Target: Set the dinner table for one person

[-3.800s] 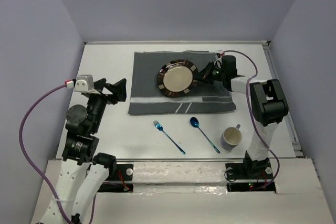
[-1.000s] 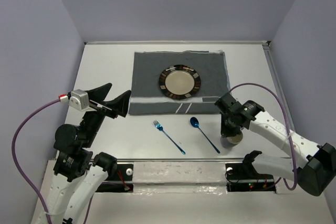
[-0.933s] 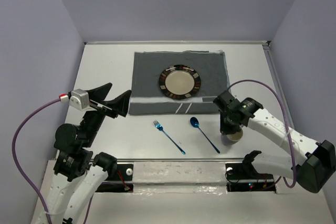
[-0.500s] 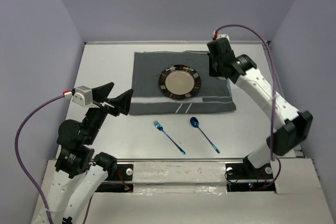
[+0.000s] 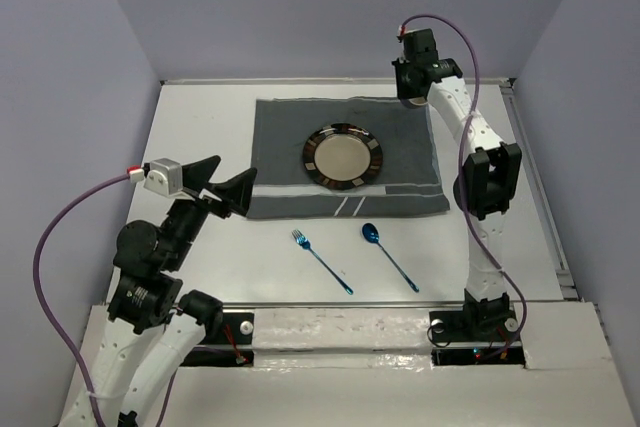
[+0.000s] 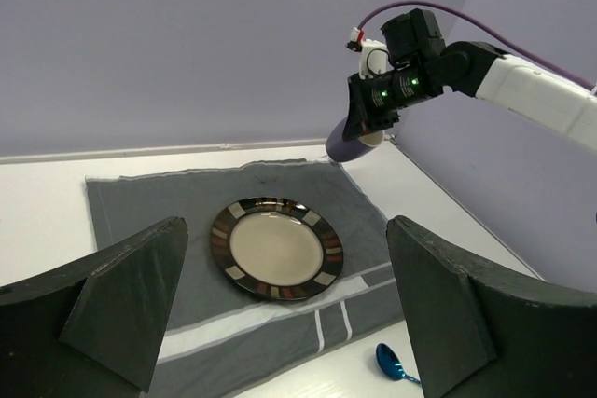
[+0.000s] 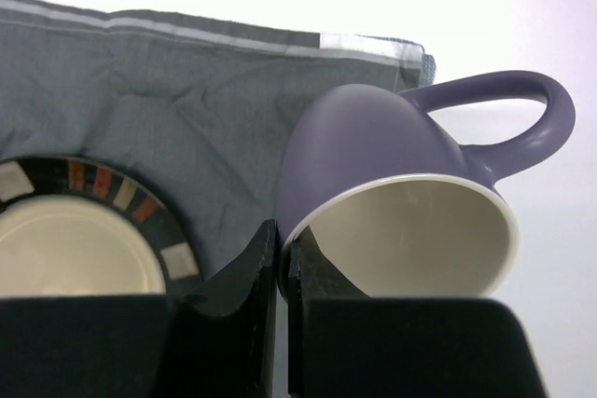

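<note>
I should next lower the purple mug (image 7: 410, 193) with my right gripper onto the placemat's far corner beneath it, because the cloth there is bare beside the plate (image 5: 343, 157).
My right gripper (image 7: 284, 251) is shut on the rim of a purple mug (image 7: 410, 193) with a cream inside, one finger inside the wall and one outside. The mug (image 6: 353, 142) hangs tilted above the far right corner of the grey placemat (image 5: 280, 147), handle pointing right. A dark-rimmed cream plate (image 5: 343, 157) sits in the middle of the placemat. A blue fork (image 5: 320, 260) and blue spoon (image 5: 388, 255) lie on the white dinner table (image 5: 200, 117) in front of the placemat. My left gripper (image 5: 232, 175) stands open and empty above the table, left of the placemat.
Purple walls close the table in at the back and both sides. The right arm (image 5: 480, 177) stretches up along the placemat's right side. A raised strip runs along the table's right edge (image 5: 535, 187). The arm bases stand at the near edge.
The right arm has lifted the mug from the near right part of the table and carried it to the placemat's far right corner. The left gripper has barely shifted.
</note>
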You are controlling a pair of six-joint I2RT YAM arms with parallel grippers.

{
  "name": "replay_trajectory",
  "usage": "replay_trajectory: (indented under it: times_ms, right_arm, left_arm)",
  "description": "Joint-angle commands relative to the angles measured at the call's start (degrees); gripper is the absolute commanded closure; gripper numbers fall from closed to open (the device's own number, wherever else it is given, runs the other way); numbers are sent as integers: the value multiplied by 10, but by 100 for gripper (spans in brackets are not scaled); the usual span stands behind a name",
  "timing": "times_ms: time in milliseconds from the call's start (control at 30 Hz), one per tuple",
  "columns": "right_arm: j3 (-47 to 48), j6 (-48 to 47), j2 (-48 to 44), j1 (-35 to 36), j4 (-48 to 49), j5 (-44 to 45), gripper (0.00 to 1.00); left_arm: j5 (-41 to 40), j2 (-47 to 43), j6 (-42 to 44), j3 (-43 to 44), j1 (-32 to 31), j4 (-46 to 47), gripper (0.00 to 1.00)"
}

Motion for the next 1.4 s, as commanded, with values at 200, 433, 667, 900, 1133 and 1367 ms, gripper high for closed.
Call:
replay_trajectory:
  times_ms: [200,433,667,900,1133,1367]
  right_arm:
    - [77,-15,50,-39,21,-79,100]
    - [75,-15,75,-57,22,-95,100]
    - [83,4,96,-63,22,-113,100]
    - [99,5,114,-63,23,-90,89]
    - [117,5,110,-63,32,-74,32]
    - [106,32,61,-63,38,-119,27]
  left_arm:
    - [11,20,11,13,9,18,1]
    - [13,29,9,12,13,18,1]
    - [17,34,8,11,19,20,1]
    - [18,39,7,11,21,20,1]
    - [20,43,7,11,22,20,1]
    - [20,43,6,10,25,21,1]
